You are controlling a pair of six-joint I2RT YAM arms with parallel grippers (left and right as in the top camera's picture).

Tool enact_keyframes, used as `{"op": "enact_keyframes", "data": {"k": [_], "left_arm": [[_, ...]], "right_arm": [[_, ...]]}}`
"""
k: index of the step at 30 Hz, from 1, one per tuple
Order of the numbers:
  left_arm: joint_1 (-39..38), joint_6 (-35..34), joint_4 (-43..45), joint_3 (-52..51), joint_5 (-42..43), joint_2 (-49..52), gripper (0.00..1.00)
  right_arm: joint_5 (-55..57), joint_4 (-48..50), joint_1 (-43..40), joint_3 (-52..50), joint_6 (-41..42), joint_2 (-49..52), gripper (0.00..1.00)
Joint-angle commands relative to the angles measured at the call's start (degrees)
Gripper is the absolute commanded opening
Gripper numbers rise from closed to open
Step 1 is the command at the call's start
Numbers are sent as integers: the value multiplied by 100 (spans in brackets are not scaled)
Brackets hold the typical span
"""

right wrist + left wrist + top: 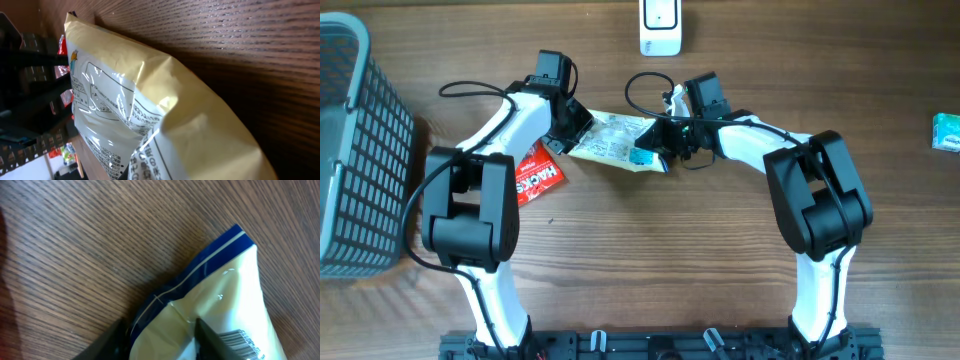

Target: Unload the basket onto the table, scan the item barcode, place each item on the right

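My right gripper will swing outward to the scanner (660, 25) and then go across over the small green item (946, 132) to release, because that item is to its right in the overhead view.
A cream snack bag (610, 140) with a blue-striped end hangs lengthwise between my two grippers above the wooden table. In the overhead view my left gripper (576, 128) is letting go of its left end. The left wrist view has dark fingers (207, 337) parted at the bag's end (225, 295), and a barcode (245, 342) shows beside the right finger. My right gripper (658, 145) is shut on the bag's right end. In the right wrist view the printed bag (150, 100) fills the frame and hides the fingers. The white scanner (660, 25) stands at the table's far edge.
A grey mesh basket (350, 150) stands at the left edge. A red packet (535, 180) lies under the left arm. A small green item (947, 130) rests at the far right. A black cable (645, 90) loops near the right wrist.
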Motion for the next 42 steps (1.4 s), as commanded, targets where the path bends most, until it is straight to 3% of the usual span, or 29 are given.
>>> {"op": "enact_keyframes", "data": {"k": [1,6,7,9,11,13,19,23,28,38,42], "left_arm": [[0,254,-116,-127,249,216,43],[378,590,-317,48,243,-535,52],[498,590,-330,48,240,-763,60],[758,590,-350,48,243,-1143,87],[986,588,-396,48,243,-1394,100],[1187,588,-444,48,243,-1495,100],[1517,588,-658,48,-170,-1480,100],[1530,586,-658,48,-232,-1480,100],[1530,586,-658,48,-232,-1480,100],[1530,586,-658,48,-232,-1480,100],[1530,586,-658,48,-232,-1480,100]], "right_arm": [[-380,-70,2,-188,-511,177,4],[-522,-72,-306,-188,-1578,-509,4],[-520,-83,-345,-188,-1729,-673,4],[-459,-122,-376,-188,-2105,-1010,4],[-125,-260,-356,-188,-2645,-1419,4],[476,-422,-334,-188,-3010,-1799,4],[1976,-595,-326,-188,-3038,-2420,4],[2376,-664,-326,-188,-3027,-2505,4],[1803,-671,-358,-188,-2710,-2505,4],[-1344,-664,-1502,-188,-2415,-2505,4],[-953,-660,-1856,-188,-2424,-2505,4]]}}
